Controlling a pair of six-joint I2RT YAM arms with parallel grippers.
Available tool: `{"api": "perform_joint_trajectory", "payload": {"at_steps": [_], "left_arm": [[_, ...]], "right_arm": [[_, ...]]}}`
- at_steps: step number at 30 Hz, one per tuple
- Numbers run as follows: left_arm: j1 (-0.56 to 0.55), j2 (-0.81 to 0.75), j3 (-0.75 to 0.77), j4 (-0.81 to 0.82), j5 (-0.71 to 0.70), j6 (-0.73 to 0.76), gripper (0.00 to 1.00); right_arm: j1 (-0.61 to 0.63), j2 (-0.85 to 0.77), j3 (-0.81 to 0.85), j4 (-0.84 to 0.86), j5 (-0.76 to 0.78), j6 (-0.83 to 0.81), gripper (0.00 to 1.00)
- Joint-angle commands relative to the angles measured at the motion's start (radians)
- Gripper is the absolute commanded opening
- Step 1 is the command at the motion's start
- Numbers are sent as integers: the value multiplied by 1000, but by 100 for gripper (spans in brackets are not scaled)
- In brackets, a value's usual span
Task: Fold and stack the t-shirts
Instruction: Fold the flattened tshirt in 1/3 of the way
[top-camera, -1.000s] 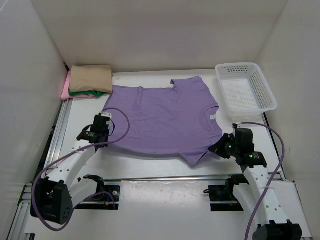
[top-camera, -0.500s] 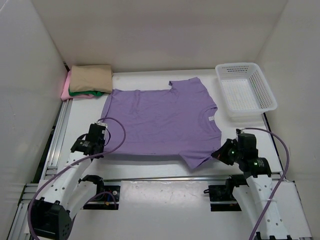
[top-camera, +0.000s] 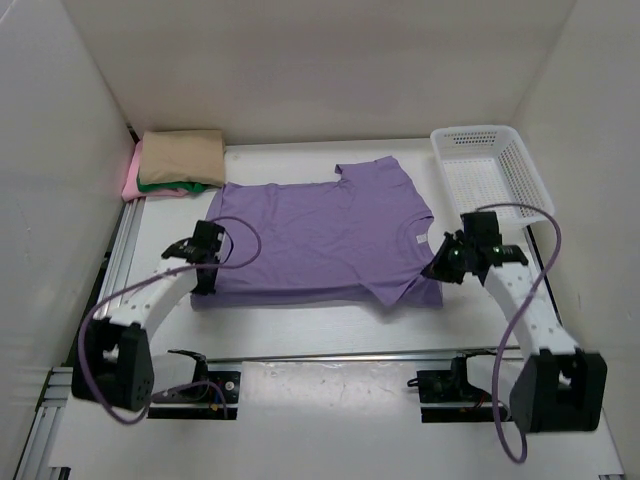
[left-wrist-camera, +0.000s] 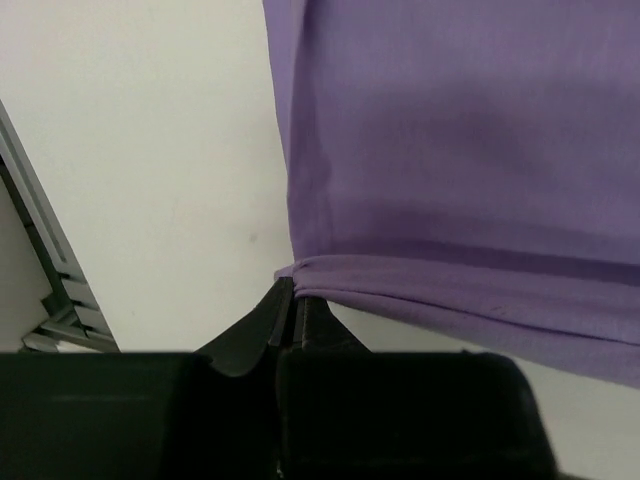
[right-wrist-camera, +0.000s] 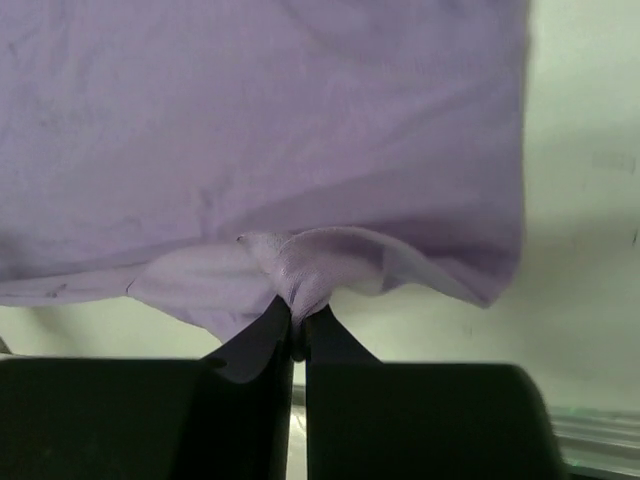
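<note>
The pinched hem is still at the shirt's near edge, so my left gripper will next move outward toward the folded stack and lay the hem over the cloth (top-camera: 228, 226).
The lavender t-shirt (top-camera: 320, 235) lies spread in the middle of the table, its near part doubled over. My left gripper (top-camera: 206, 283) is shut on the shirt's near left corner; in the left wrist view the fingertips (left-wrist-camera: 292, 290) pinch a bunched hem of the purple cloth (left-wrist-camera: 450, 150). My right gripper (top-camera: 437, 268) is shut on the shirt's right edge, and the right wrist view shows a pinched fold of the cloth (right-wrist-camera: 250, 120) between my right gripper (right-wrist-camera: 297, 315). A folded stack sits at the far left: tan t-shirt (top-camera: 182, 156) on top, dark green (top-camera: 178, 186) and pink (top-camera: 130, 180) below.
A white mesh basket (top-camera: 478, 131) stands at the far right, close behind the right arm. White walls enclose the table on three sides. A metal rail (top-camera: 115, 260) runs along the left edge, and the arm bases and cables sit at the near edge.
Both grippers have moved away from the near edge toward the back, carrying the shirt's near part with them. The shirt's near edge now lies straighter and farther back.
</note>
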Motion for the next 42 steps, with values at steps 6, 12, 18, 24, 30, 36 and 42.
{"api": "perform_joint_trajectory", "payload": {"at_steps": [6,12,18,24,30,36,42], "left_arm": [[17,325,259,152,-82,-1,10],[17,477,337,173,-176,-1,10],[26,553,406,191,-203,-1,10],[26,644,472,191,-270,-1,15],[35,692,520,191,-322,-1,58],[158,595,575,111,-253,-1,93],[226,540,494,-108,109,-1,93]], "right_arm": [[-6,378,276,157,50,-153,0],[-6,551,397,157,41,-186,0],[-6,662,475,157,41,-196,0],[-6,736,540,129,93,-196,4],[-6,799,626,76,112,-186,45],[3,676,612,10,135,-177,59],[3,437,328,-27,165,-76,64]]}}
